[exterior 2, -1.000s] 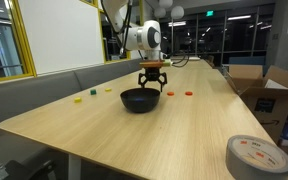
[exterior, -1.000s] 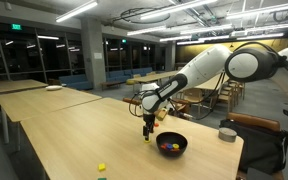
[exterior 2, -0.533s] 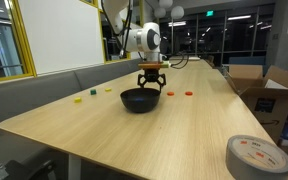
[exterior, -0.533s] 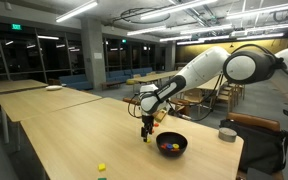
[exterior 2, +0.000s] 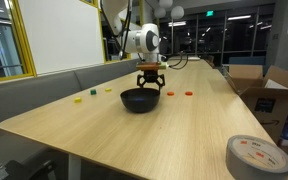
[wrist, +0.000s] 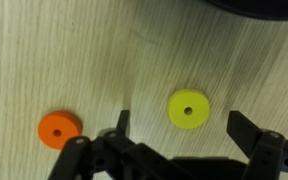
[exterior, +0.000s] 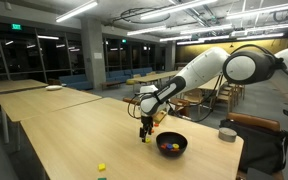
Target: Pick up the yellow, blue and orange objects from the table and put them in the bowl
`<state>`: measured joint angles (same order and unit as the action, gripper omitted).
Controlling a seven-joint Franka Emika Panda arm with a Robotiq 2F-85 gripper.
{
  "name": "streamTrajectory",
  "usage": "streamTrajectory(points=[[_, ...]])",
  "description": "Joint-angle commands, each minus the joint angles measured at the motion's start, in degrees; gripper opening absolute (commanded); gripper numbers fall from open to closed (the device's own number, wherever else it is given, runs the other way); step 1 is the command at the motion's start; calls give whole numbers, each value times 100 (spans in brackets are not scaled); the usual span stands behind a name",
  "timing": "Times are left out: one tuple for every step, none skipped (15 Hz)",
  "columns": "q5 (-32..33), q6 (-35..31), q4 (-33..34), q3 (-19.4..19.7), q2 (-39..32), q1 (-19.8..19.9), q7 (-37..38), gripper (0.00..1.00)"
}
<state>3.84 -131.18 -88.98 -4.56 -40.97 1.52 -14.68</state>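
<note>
I will gently move my gripper toward the bowl next and close it on the rim of the yellow disc [exterior: 149,140] [wrist: 188,110]. The rim is between my open fingers, a little toward the bowl from their middle.
In the wrist view a yellow disc [wrist: 188,110] with a centre hole lies flat on the pale wood table [wrist: 44,50], between my open gripper's fingers [wrist: 184,128]. An orange disc [wrist: 59,129] lies to its left, outside the fingers. The black bowl's edge [wrist: 259,8] shows at the top right. In both exterior views the gripper [exterior: 145,131] [exterior 2: 151,83] hangs low over the table beside the black bowl [exterior: 171,144] [exterior 2: 139,100]. Small coloured pieces lie in the bowl [exterior: 167,146]. I cannot make out a blue piece on the table.
Two orange-red pieces [exterior 2: 172,94] [exterior 2: 188,94] lie past the bowl. A yellow piece [exterior 2: 79,98] [exterior: 101,167] and further small pieces [exterior 2: 108,89] lie farther off. A grey tape roll [exterior 2: 256,157] and a cardboard box [exterior 2: 274,95] are nearby.
</note>
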Motion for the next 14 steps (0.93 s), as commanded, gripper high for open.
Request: streamTrajectory(points=[[-83, -244, -51, 31, -7, -58, 189, 100], [-78, -278, -71, 37, -4, -63, 220, 100], [-76, -302, -99, 41, 11, -65, 251, 100], [-75, -321, -120, 42, 21, -64, 270, 100], [-67, -279, -141, 52, 41, -73, 305, 100], [-74, -295, -183, 45, 65, -69, 318, 100], [-64, -318, -243, 52, 102, -78, 353, 100], [-59, -342, -291, 54, 130, -82, 372, 100], [-58, -363, -332, 56, 152, -84, 394, 100], [-57, -374, -362, 57, 164, -85, 406, 100], [-56, -391, -392, 60, 178, -88, 429, 100], [-54, -414, -414, 63, 189, -90, 445, 100], [-51, -448, -444, 66, 208, -90, 458, 100], [-41, -479, -479, 76, 237, -94, 479, 100]])
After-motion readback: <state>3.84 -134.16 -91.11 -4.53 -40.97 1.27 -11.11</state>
